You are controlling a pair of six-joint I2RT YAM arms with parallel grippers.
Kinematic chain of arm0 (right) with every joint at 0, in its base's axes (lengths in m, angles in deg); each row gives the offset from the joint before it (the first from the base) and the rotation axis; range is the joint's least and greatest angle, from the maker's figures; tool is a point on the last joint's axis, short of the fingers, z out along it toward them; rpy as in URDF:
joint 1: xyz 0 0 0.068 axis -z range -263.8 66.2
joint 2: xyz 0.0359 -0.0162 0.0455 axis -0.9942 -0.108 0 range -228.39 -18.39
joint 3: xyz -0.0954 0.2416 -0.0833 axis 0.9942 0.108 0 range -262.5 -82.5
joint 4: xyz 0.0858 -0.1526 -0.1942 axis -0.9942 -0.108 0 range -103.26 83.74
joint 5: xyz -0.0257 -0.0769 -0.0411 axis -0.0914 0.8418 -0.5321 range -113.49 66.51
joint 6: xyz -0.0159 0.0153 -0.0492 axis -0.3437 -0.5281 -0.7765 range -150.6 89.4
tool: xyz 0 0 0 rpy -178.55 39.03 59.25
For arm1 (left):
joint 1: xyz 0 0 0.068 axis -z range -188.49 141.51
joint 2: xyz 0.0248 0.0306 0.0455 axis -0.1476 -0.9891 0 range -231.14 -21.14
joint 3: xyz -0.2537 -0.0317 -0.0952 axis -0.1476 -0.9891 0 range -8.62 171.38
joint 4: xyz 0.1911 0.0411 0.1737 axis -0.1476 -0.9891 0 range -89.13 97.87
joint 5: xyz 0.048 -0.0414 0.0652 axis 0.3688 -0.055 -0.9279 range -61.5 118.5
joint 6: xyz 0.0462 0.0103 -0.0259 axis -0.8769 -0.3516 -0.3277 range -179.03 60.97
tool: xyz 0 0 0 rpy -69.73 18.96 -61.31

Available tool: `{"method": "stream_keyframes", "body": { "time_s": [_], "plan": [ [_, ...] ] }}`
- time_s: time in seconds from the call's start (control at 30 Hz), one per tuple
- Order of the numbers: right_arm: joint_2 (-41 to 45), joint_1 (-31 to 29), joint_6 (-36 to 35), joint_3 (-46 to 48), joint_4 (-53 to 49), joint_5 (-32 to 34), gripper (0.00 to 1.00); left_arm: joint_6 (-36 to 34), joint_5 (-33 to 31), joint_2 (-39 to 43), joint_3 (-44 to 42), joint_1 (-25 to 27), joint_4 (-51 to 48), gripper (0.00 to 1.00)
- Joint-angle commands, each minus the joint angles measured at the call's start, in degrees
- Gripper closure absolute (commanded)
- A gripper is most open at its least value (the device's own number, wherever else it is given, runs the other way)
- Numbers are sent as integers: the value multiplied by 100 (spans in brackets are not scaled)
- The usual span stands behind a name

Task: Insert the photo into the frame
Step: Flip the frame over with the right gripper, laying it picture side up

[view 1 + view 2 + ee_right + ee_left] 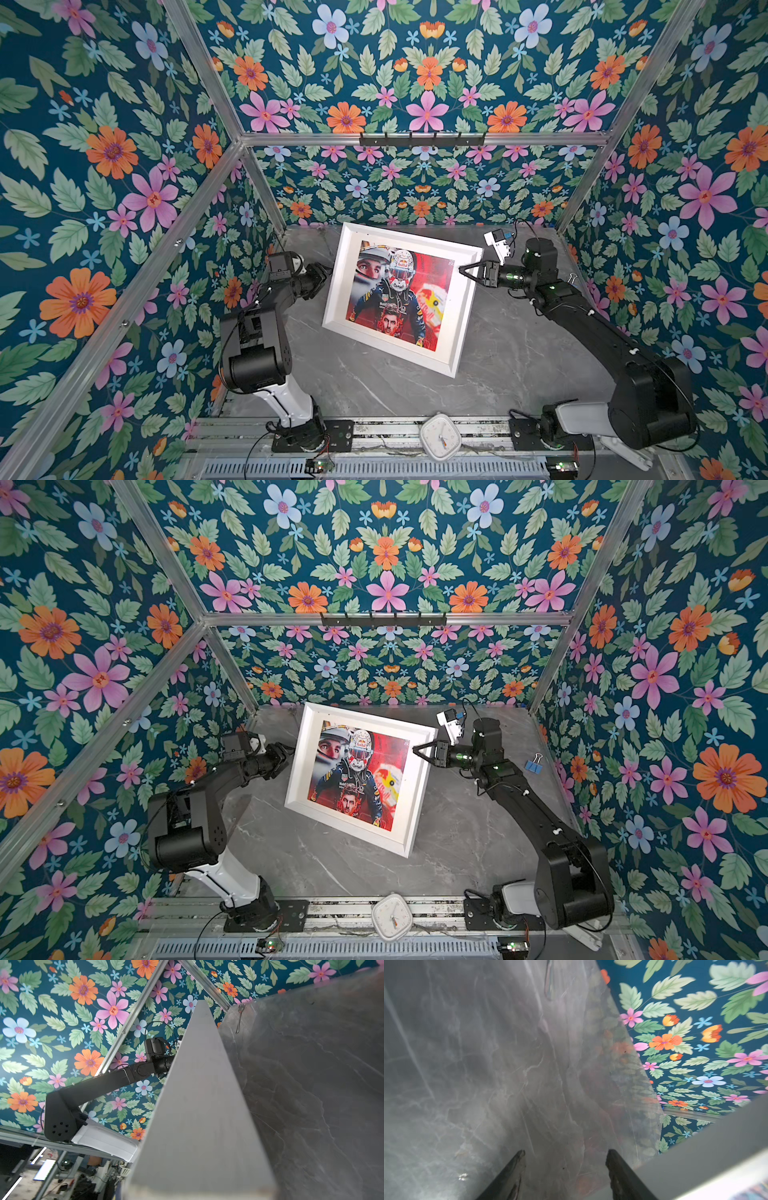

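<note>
My right gripper should next lower the white frame's edge onto the grey tabletop beneath and let go of it, as the frame is still tipped with the photo (399, 291) inside.
The white frame (343, 286) (298, 771) is tipped up off the grey table (519, 353), its low front corner down near the table's middle. The photo (399, 291) (357, 775), red with helmeted drivers, shows inside it, facing up. In both top views my right gripper (461, 268) (415, 748) is shut on the frame's right rail; the right wrist view shows the frame's grey edge (197, 1115) up close, with the table, my left arm and the flowered walls beyond. My left gripper (565, 1154) is open with nothing between its fingers. It sits just left of the frame, with the frame (695, 1157) next to one finger.
A white clock (440, 436) lies on the front rail between the arm bases. A blue binder clip (533, 764) rests at the table's right edge. A small metal spoon (240, 1016) lies at the far left corner. A black hook rack (422, 139) hangs on the back wall.
</note>
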Motion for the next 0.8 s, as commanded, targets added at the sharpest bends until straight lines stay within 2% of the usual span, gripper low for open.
{"method": "stream_keyframes", "body": {
  "time_s": [0.0, 0.1, 0.23, 0.53, 0.67, 0.77],
  "plan": [
    [-332, 183, 732, -36, 975, -750, 100, -107, -29, 16, -116, -5, -64, 35],
    [-724, 348, 1342, 68, 1777, -970, 100, -148, -46, 78, -261, -1, -115, 36],
    [-1242, 502, 1575, -142, 1696, -1218, 100, -251, -48, 141, -426, -2, -191, 36],
    [-2342, 671, 1877, -265, 1701, -1295, 100, -349, 75, 101, -562, -2, -297, 36],
    [-2781, 753, 2234, -280, 2198, -1426, 100, -399, 119, 106, -573, 8, -373, 36],
    [-3015, 796, 2172, -389, 2141, -1443, 100, -432, 137, 88, -598, 5, -428, 36]
  ]
}}
